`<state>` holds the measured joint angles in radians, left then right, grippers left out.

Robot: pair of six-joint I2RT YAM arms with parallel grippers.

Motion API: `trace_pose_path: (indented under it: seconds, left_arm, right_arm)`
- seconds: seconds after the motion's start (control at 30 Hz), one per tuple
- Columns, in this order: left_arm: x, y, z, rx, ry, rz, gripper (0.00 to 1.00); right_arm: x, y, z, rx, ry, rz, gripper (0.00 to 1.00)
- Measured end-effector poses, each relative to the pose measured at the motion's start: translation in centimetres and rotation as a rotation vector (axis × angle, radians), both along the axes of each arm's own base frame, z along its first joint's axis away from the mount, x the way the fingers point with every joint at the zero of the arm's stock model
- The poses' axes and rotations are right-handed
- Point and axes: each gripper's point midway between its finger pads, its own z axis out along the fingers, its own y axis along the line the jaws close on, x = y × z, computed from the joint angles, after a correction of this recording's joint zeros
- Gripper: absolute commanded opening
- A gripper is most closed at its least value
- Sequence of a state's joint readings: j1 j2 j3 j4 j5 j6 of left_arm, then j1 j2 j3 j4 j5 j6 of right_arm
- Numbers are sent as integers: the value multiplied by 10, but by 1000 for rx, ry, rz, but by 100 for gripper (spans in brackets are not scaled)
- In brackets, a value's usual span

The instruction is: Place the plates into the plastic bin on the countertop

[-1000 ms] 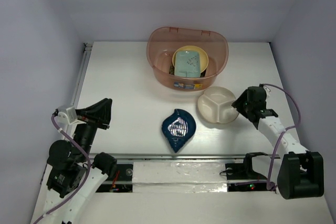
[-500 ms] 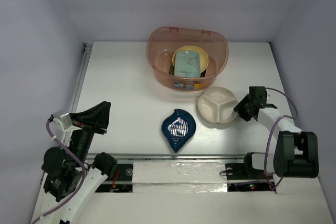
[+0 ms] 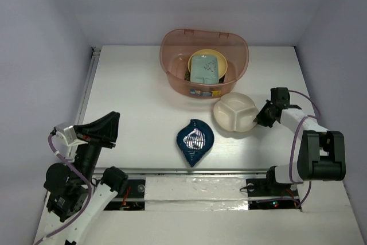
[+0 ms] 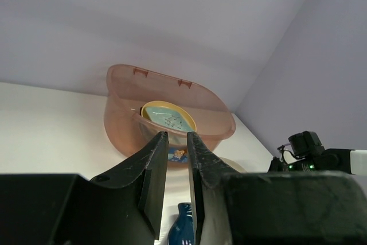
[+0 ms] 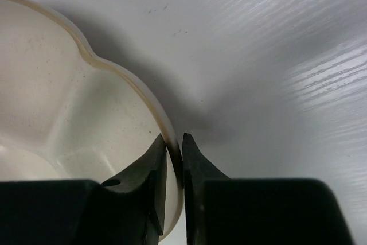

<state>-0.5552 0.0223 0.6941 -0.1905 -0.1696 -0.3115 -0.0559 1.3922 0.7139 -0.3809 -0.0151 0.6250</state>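
Note:
My right gripper should next rise outward over the bin's side, lower the white plate (image 3: 234, 113) and let go, because the pale green plate (image 3: 205, 68) lies farther out than it, behind that side.
The white three-section plate (image 3: 234, 113) lies on the countertop (image 3: 132, 96) right of centre, and my right gripper (image 3: 261, 117) is shut on its right rim. In the right wrist view the fingers (image 5: 174, 142) pinch the cream rim of the plate (image 5: 57, 96). The dark blue leaf-shaped plate (image 3: 195, 140) lies near the front centre. The plastic bin (image 3: 167, 55) at the back holds the pale green rectangular plate (image 3: 205, 68) on the yellow round one (image 3: 224, 68). My left gripper (image 3: 114, 130) hovers at the front left, empty, jaws nearly together (image 4: 176, 136).
A metal rail (image 3: 87, 84) runs along the countertop's left edge. Purple walls enclose the back and sides. A foil-covered strip (image 3: 195, 190) lies along the front between the arm bases. The left wrist view shows the bin (image 4: 126, 101) and the blue plate (image 4: 182, 230) ahead.
My right gripper lowered to the three-section plate and closed on its right rim; the plate shifted slightly left and back. My left arm drew back and down at the front left.

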Motion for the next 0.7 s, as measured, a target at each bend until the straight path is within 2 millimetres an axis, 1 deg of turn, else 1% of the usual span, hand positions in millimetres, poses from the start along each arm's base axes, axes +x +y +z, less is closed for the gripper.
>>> trace_pose_path:
  seconds: [0.17,0.27,0.3,0.37,0.47,0.5,0.6,0.7]
  left_arm:
    - [0,1,0,-2,-2,3,18]
    - [0,1,0,-3,-2,3,18]
    - [0,1,0,-3,-2,3,18]
    - [-1,1,0,-3,-2,1,18]
    - [-1,0,0,-3,-2,-4,18]
    - [-1,0,0,-3,-2,-4,18]
    - [-1,0,0,-3,-2,-4,18]
    - [-1,0,0,-4,-1,-2,18]
  right_arm:
    - [0,2,0,5,4,7,0]
    - [-1,2,9,0,-15,7,0]
    - [-3,2,15,-1,-27,7,0]
    - [-9,2,33,-9,-69,6,0]
    - [-20,-2,68,-39,-168,3,0]
    - [-27,-5,78,-59,-192,5,0]
    - [-47,-12,98,-97,-213,2,0]
    - [-62,-7,119,-97,-227,50,0]
